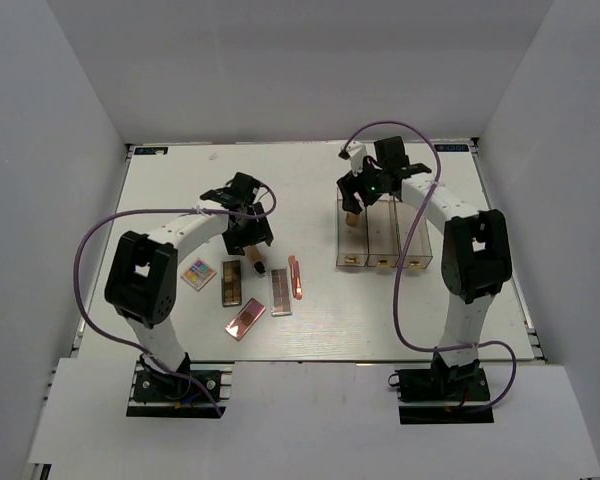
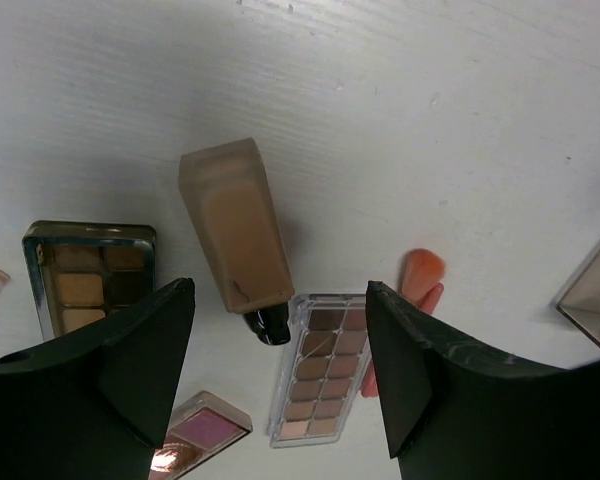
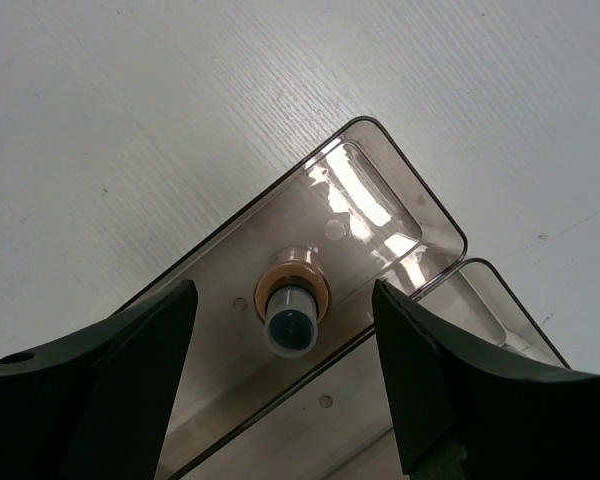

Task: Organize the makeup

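My left gripper should next go down and close on the tube's body [image 2: 252,283] beside the cap, because the beige tube [image 2: 232,225] lies below with its capped end between my open fingers.
The makeup lies left of centre: a beige tube [image 2: 232,225] with a black cap, a dark-cased palette [image 2: 83,275], a clear-lidded palette [image 2: 318,370], a thin pink stick [image 2: 421,273], a rose-gold compact [image 2: 198,430] and a small square palette [image 1: 198,274]. My left gripper [image 2: 280,292] hangs open above the tube's capped end and touches nothing. A small tan bottle [image 3: 292,303] stands upright in the left compartment of the clear box [image 3: 420,212]. My right gripper [image 3: 283,292] is open above it, one finger on each side, clear of the bottle.
The clear three-compartment box [image 1: 384,238] stands right of centre, and its corner [image 2: 592,293] shows at the right edge of the left wrist view. White walls close in the table at the back and sides. Purple cables loop beside both arms.
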You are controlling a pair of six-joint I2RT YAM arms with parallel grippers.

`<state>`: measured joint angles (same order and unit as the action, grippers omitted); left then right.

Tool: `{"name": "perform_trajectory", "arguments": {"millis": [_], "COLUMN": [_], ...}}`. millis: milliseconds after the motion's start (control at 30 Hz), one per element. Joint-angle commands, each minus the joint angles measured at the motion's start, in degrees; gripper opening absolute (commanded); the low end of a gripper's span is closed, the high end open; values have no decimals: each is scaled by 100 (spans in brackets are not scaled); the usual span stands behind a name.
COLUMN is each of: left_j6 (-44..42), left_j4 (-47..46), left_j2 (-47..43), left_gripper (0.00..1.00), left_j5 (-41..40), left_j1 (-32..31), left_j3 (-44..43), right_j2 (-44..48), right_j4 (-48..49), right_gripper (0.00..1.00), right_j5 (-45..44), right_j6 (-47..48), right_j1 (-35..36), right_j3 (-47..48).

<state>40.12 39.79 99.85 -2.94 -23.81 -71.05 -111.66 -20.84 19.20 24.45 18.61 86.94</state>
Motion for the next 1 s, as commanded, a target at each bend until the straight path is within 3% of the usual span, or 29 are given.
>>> {"name": "perform_trajectory", "arguments": {"millis": [0, 367, 467, 667, 867, 967], "left_j6": [145, 330, 321, 304, 67, -363], "left_j4": [546, 908, 820, 793, 478, 23], "left_j2": [209, 904, 957, 984, 642, 466], "left_gripper": [79, 73, 66, 39, 29, 25], "left_j5": [-452, -928, -937, -945, -648, 37], "left_j1": [-176, -414, -414, -414, -466, -624], "left_j3": [-436, -770, -770, -885, -1069, -1262], "right_j2": [644, 1488, 1602, 1884, 2253, 2446], "right_j4": [150, 265, 282, 396, 484, 589], "right_gripper": [77, 77, 77, 77, 76, 76], "right_j5": [136, 409, 497, 795, 1173, 1288], "right_j6": [-212, -564, -652, -766, -871, -915], "right_j1": [-112, -411, -481, -622, -727, -763], "right_j3": [43, -247, -300, -555, -835, -976]}}
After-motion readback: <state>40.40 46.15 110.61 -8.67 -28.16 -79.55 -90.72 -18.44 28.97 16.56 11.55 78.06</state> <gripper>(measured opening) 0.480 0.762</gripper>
